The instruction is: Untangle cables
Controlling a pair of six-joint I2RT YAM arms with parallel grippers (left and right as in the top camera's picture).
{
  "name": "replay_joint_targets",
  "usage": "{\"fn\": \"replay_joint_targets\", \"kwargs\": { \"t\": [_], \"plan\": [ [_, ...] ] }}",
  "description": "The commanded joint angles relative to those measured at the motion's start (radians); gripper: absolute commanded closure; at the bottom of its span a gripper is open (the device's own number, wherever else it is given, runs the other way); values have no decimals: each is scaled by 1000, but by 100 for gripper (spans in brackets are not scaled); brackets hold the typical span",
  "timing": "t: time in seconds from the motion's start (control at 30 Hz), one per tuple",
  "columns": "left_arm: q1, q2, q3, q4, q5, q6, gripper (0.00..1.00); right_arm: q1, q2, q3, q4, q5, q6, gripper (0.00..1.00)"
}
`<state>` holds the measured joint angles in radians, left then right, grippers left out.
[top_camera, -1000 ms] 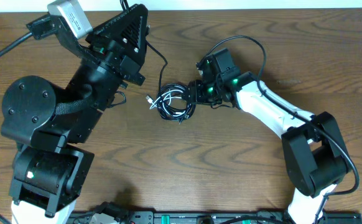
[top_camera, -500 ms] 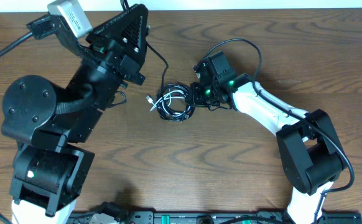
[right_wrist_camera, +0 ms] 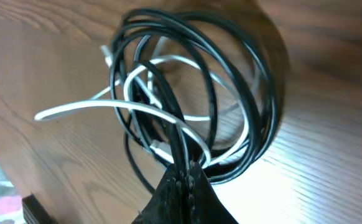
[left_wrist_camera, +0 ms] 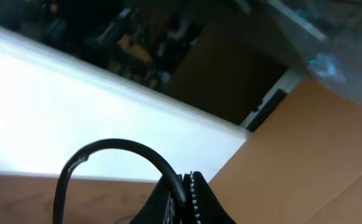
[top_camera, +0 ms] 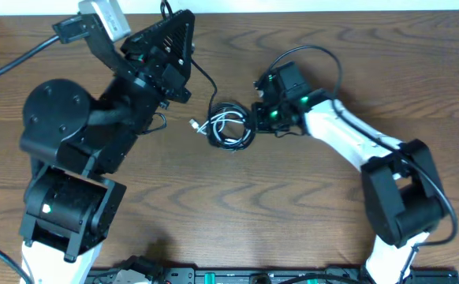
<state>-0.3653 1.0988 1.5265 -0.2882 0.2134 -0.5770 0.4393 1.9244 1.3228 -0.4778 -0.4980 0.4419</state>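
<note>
The black cable needs releasing next: my left gripper will tip its fingers downward and move down toward the bare tabletop below it, clear of the cables' tangled loops.
The cables (top_camera: 228,126) lie as a small tangle of black and whitish loops on the wooden table, mid-view from overhead. My right gripper (top_camera: 253,118) sits at the tangle's right edge. In the right wrist view this gripper (right_wrist_camera: 184,171) is shut on black strands of the cables (right_wrist_camera: 193,93), and a white cord end (right_wrist_camera: 63,112) sticks out to the left. My left gripper (top_camera: 187,19) is raised at the upper left, shut on a black cable (left_wrist_camera: 116,149) that arcs out of its jaws. A black strand (top_camera: 206,79) runs from that arm down to the tangle.
The bulky left arm (top_camera: 80,142) covers the table's left side. The right arm (top_camera: 348,146) stretches from the lower right corner. A white wall (left_wrist_camera: 75,112) and a cardboard box (left_wrist_camera: 318,149) fill the left wrist view.
My right gripper has shut on the tangle and pulled it slightly to the right. The left arm has shifted a little right, still holding its cable.
</note>
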Motion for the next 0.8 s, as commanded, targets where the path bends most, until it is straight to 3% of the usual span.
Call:
{"fn": "replay_joint_targets", "kwargs": {
  "t": [0.0, 0.43, 0.67, 0.77],
  "plan": [
    [26, 25, 17, -64, -27, -1, 93, -62, -130, 27, -46, -6, -99, 99],
    [222, 145, 17, -427, -16, 35, 92, -256, -286, 279, -339, 94, -142, 99],
    [233, 175, 17, -498, -16, 136, 93, -256, -286, 520, -492, 107, -174, 99],
    [233, 174, 17, -502, -16, 158, 92, -248, -286, 543, -508, 108, -161, 99]
  ]
}}
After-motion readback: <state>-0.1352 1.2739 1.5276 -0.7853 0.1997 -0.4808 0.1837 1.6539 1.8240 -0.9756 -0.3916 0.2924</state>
